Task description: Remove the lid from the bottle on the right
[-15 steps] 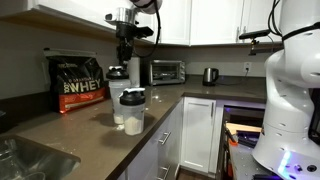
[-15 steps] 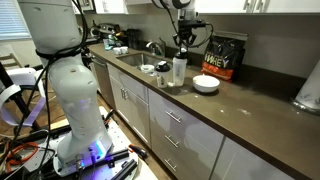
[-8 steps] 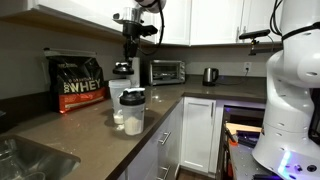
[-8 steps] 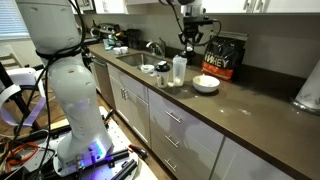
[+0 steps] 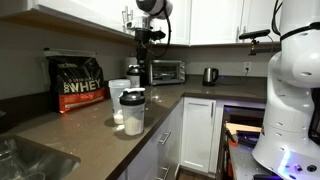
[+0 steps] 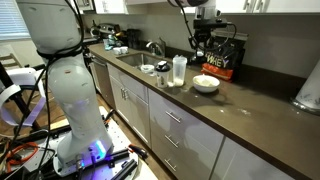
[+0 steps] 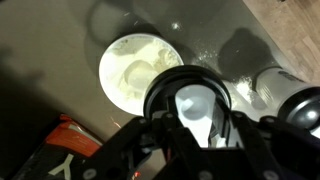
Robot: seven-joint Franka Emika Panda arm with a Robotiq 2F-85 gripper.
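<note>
My gripper will next carry the held lid past the white bowl, which fills the spot below, and release it down on the bare counter beside the bowl.
My gripper (image 5: 139, 72) is shut on the lid (image 7: 195, 105), a small round black cap, and holds it in the air. In an exterior view the gripper (image 6: 200, 50) hangs above the counter, to the side of the bottle. The bottle (image 5: 119, 91) is a plain white cylinder with an open top; it also shows in the wrist view (image 7: 268, 85) and in an exterior view (image 6: 179, 70). The clear shaker with the black lid (image 5: 132, 111) stands right next to it. In the wrist view my gripper (image 7: 195, 112) is above a white bowl's edge.
A white bowl (image 6: 206, 84) sits on the dark counter under my gripper. A black whey bag (image 5: 78, 82) stands against the wall. A toaster oven (image 5: 165, 71) and a kettle (image 5: 210, 75) stand at the back. A sink (image 6: 135, 58) lies beyond the bottles.
My gripper lifted the lid off the white bottle, then moved sideways away from it. The bottle now stands open.
</note>
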